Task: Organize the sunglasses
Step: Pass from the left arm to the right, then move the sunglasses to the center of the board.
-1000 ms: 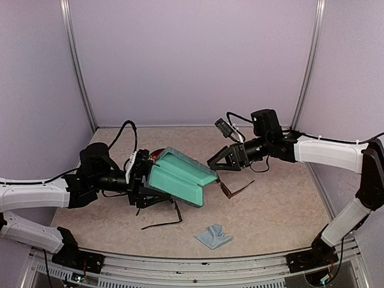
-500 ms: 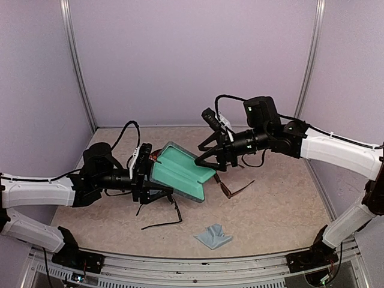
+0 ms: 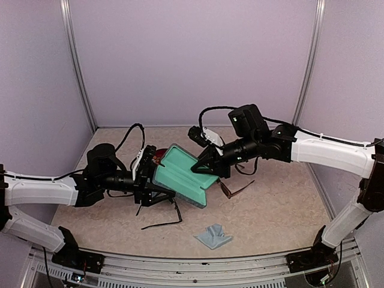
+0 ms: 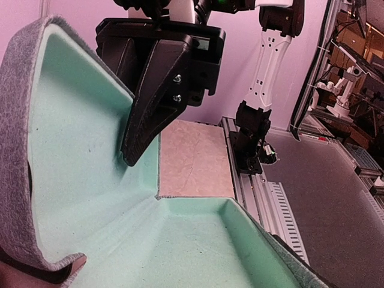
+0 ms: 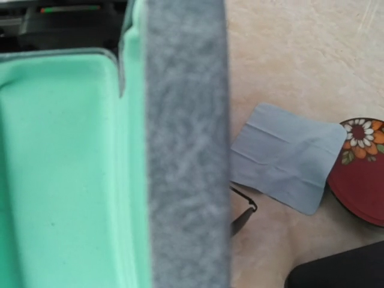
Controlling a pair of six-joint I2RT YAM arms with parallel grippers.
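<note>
I will move my right gripper to the right in the top view, lower the case [image 3: 180, 175] there and release it, since the tabletop past the reddish-brown sunglasses is bare.
An open case [image 3: 180, 175], grey felt outside and green inside, hangs above the table. My left gripper [image 3: 147, 180] is shut on its base from the left. My right gripper [image 3: 200, 168] has closed to a point on the lid's far edge; in the left wrist view its black fingers [image 4: 153, 102] press on the green lining [image 4: 180, 240]. The right wrist view shows the lid's grey rim [image 5: 186, 150]. The reddish-brown sunglasses [image 3: 235, 191] lie on the table right of the case. The black sunglasses [image 3: 163, 223] lie under the case, partly hidden; one hinge [image 5: 243, 215] shows.
A crumpled light-blue cloth [image 3: 213, 236] lies near the front edge. A flat light-blue cloth [image 5: 282, 156] and a red disc with flowers [image 5: 360, 174] lie behind the case. A dark object [image 5: 342, 270] sits beside them. Walls stand close around the table.
My right gripper moved left to the case lid and closed from a wide V onto its edge. The left arm pushed the case slightly right and tilted it.
</note>
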